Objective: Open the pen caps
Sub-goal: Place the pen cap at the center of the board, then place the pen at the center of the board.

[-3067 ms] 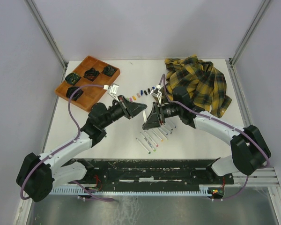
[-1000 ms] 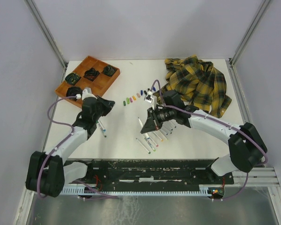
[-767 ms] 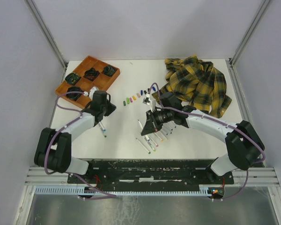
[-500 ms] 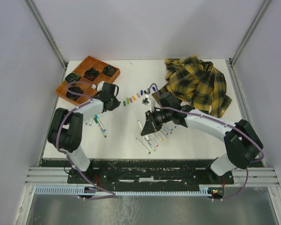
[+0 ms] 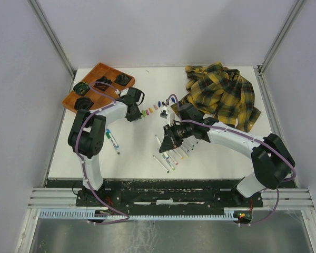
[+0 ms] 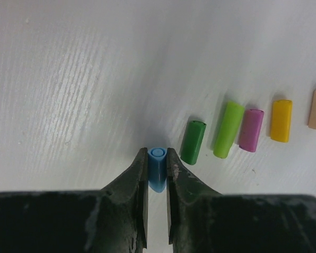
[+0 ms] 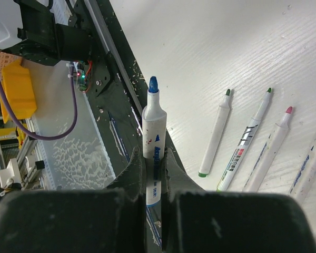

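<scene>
Next, my right gripper will go down and to the left in the top view, onto empty tabletop beside the uncapped markers, and release its marker, because the marker's tip is bare.
A blue pen cap point(image 6: 157, 167) is pinched between my left gripper point(image 6: 157, 163) fingers, just above the table. Beside it on the right lie other pen caps in a row: dark green point(image 6: 193, 142), light green point(image 6: 228, 137), purple point(image 6: 250, 129), yellow point(image 6: 281, 120). From above, the left gripper point(image 5: 137, 113) sits at the left end of that cap row point(image 5: 154, 107). My right gripper point(image 7: 155, 167) is shut on a white marker point(image 7: 153, 137) with a bare blue tip, held above the table by the uncapped markers point(image 5: 172, 156).
A wooden tray point(image 5: 108, 75) with dark objects stands at the back left. A yellow plaid shirt point(image 5: 225, 97) lies at the back right. A few markers lie together on the left, near the left arm. The black base rail point(image 5: 168, 192) runs along the near edge.
My left arm has come down from above the middle of the table, moving leftward and farther back, carrying the blue cap to the left end of the cap row. The right gripper has come down, already holding its marker.
</scene>
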Robot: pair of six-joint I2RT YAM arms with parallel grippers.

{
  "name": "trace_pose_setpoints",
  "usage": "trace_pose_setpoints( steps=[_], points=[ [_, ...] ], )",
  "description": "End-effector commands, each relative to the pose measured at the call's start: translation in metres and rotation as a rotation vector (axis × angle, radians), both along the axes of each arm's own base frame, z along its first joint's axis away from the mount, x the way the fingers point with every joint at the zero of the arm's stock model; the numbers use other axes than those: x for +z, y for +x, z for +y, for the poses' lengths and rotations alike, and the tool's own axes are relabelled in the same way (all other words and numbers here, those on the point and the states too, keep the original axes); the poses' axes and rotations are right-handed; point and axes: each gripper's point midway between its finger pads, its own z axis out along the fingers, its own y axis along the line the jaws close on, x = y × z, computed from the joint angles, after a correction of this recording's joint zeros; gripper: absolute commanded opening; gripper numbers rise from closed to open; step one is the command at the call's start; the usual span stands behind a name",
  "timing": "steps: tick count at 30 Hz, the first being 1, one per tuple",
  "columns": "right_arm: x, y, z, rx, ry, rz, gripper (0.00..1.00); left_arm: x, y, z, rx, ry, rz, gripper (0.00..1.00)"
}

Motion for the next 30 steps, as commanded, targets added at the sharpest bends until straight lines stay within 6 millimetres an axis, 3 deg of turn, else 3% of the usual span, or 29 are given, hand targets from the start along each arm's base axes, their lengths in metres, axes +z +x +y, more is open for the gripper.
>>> trace_pose_setpoints(
  steps=[1,8,14,18,23,25,28,30],
  points=[
    [0.013,0.011,0.008,0.0,0.026,-0.057,0.0,0.004,0.005,0.012,-0.013,0.082,0.002,0.23],
    [0.009,0.007,0.01,0.01,0.015,-0.053,0.0,0.007,0.008,0.01,-0.017,0.079,-0.006,0.36],
    [0.001,-0.002,0.015,0.04,-0.013,-0.065,0.0,0.021,0.011,0.008,-0.02,0.066,-0.035,0.36],
    [-0.01,-0.011,0.02,0.051,-0.065,-0.081,0.0,0.053,0.011,0.007,-0.012,0.03,-0.106,0.37],
    [-0.026,-0.023,0.027,0.06,-0.15,-0.069,0.0,0.11,0.002,0.004,-0.032,-0.056,-0.262,0.38],
    [-0.032,-0.025,0.029,0.048,-0.191,-0.082,0.0,0.137,-0.006,0.008,-0.035,-0.084,-0.347,0.42],
    [-0.04,-0.023,0.03,0.001,-0.268,-0.101,0.0,0.159,-0.026,0.014,-0.057,-0.11,-0.448,0.45],
    [-0.047,-0.023,0.031,-0.03,-0.328,-0.112,0.0,0.163,-0.044,0.021,-0.064,-0.123,-0.51,0.49]
  ],
)
